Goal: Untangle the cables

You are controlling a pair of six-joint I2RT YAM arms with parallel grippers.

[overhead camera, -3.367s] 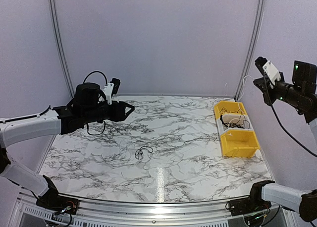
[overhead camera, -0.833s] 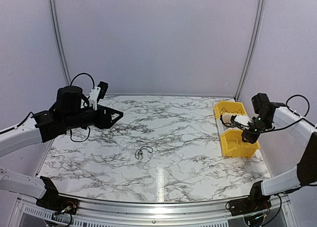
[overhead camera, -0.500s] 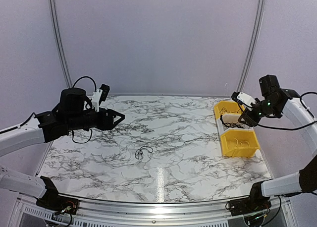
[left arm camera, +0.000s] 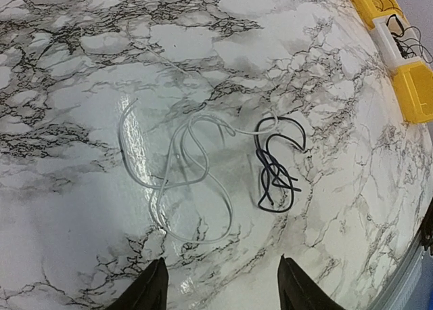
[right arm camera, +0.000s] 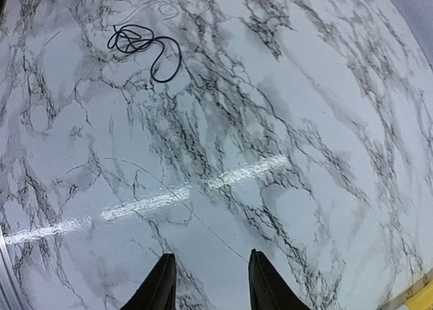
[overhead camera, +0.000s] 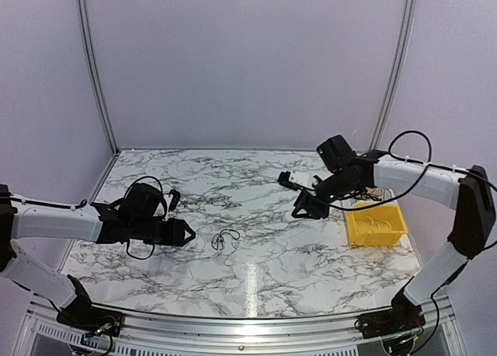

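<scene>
To get onto the crossing pieces (left arm camera: 194,168) of the pale wire's loops, beside the black tangle, my left gripper will lower and advance first.
The cables lie on the marble table left of centre: a small black tangle (overhead camera: 225,238) touching a pale looped wire beside it. In the left wrist view the pale wire (left arm camera: 230,214) makes several wide loops, and the black cable (left arm camera: 271,177) meets it at its upper end. My left gripper (overhead camera: 186,233) is open and empty, low over the table just left of the cables, its tips (left arm camera: 223,286) short of the pale loop. My right gripper (overhead camera: 299,208) is open and empty above the table's middle right. Its view (right arm camera: 213,279) shows the black cable (right arm camera: 132,40) far ahead.
A yellow bin (overhead camera: 377,225) stands at the right edge, with a second one behind it mostly hidden by my right arm. Both show in the left wrist view (left arm camera: 413,80), holding more thin wires. The table's front rail runs along the near edge.
My left arm has dropped down to table level beside the cables. My right arm has left the yellow bins and moved left and down over the table's middle.
</scene>
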